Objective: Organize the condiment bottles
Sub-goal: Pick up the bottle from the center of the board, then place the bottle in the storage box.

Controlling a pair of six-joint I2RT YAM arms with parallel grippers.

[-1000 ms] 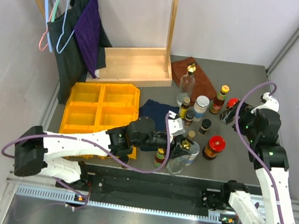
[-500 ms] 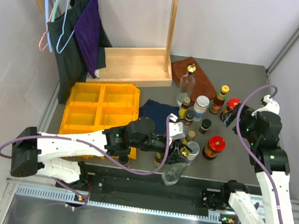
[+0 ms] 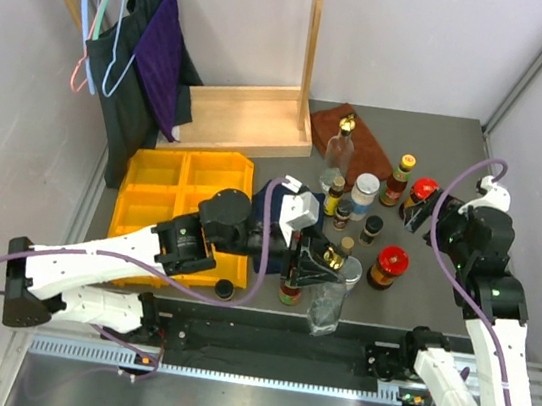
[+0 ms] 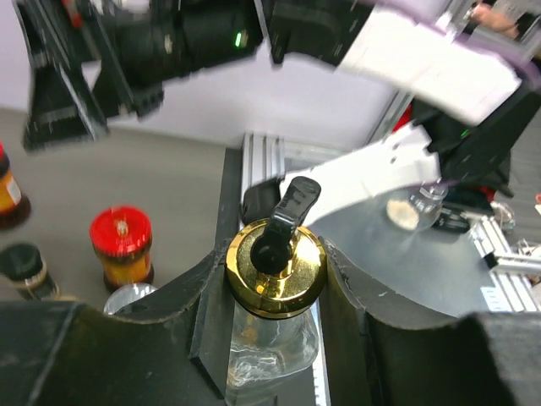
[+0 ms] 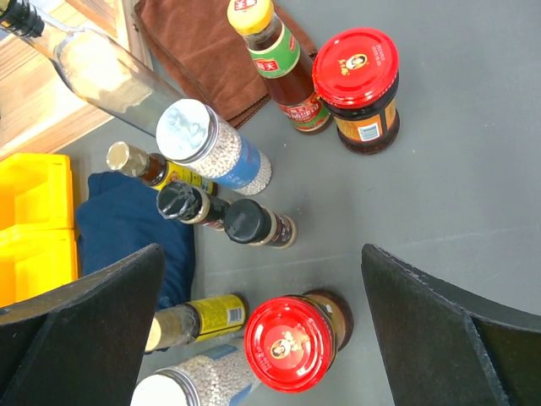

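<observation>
I need to swing my left gripper outward over the yellow bins and down, and let go of the bottle in the bins' far section nearest the rack post [image 3: 221, 173], because that section is empty.
My left gripper [image 3: 321, 261] is shut on the gold top of a clear glass bottle [image 3: 327, 307], which hangs tilted at the table's front edge. In the left wrist view the fingers [image 4: 372, 321] clamp the gold cap [image 4: 275, 269] from both sides. My right gripper [image 3: 417, 210] is open and empty above the cluster. Below it stand a red-lidded jar [image 5: 292, 342], another red-lidded jar [image 5: 357, 72], a yellow-capped sauce bottle [image 5: 275, 59], a white-lidded jar [image 5: 211, 144], two black-capped bottles [image 5: 254, 222] and a tall clear bottle [image 5: 101, 72].
Yellow bins [image 3: 185, 201] sit left of the bottles, with a blue cloth [image 3: 273, 201] beside them. A brown cloth [image 3: 347, 131] and a wooden rack base [image 3: 242, 118] lie behind. Clothes [image 3: 144, 64] hang at the back left. A small bottle [image 3: 289, 286] stands near the front edge.
My left arm has risen and drawn back, and the gold-topped bottle has come off the table and tilted at the front edge. The right arm has barely moved.
</observation>
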